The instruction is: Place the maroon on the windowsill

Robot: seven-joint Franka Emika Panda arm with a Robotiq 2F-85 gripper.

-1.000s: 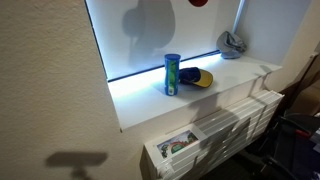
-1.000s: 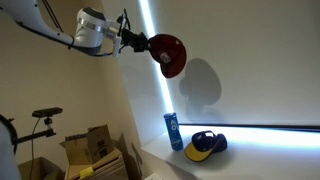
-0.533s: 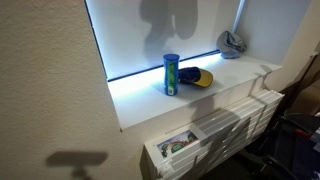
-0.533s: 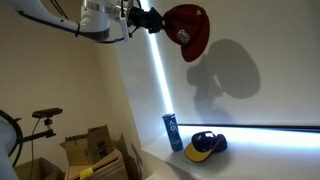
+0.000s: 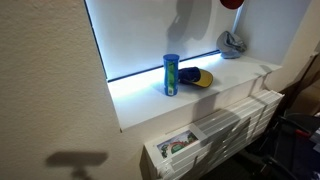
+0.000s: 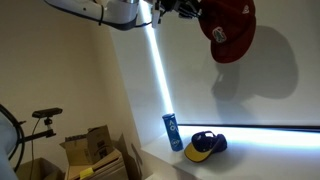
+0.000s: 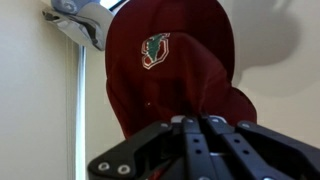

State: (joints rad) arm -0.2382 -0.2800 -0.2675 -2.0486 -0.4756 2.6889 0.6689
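The bare spot on the sill between the blue-yellow and grey caps is clear and well below, so my gripper should next lower the maroon cap there and release it.
A maroon cap (image 6: 228, 28) with a crest on its front hangs from my gripper (image 6: 186, 9) high above the windowsill (image 6: 250, 160). In the wrist view the cap (image 7: 170, 60) fills the middle, and my gripper (image 7: 188, 122) is shut on its edge. In an exterior view only the cap's lower edge (image 5: 231, 4) shows at the top, above the sill (image 5: 190, 95). The arm comes in from the upper left in an exterior view.
On the sill stand a blue-green can (image 5: 171, 74) and a blue-yellow cap (image 5: 197, 78), also seen in an exterior view as the can (image 6: 173, 132) and cap (image 6: 207, 145). A grey cap (image 5: 233, 43) lies at the sill's far end. A radiator (image 5: 215, 135) sits below. Boxes (image 6: 95, 150) stand on the floor.
The gripper and the maroon cap have moved to the right along the window. The things on the sill have not moved.
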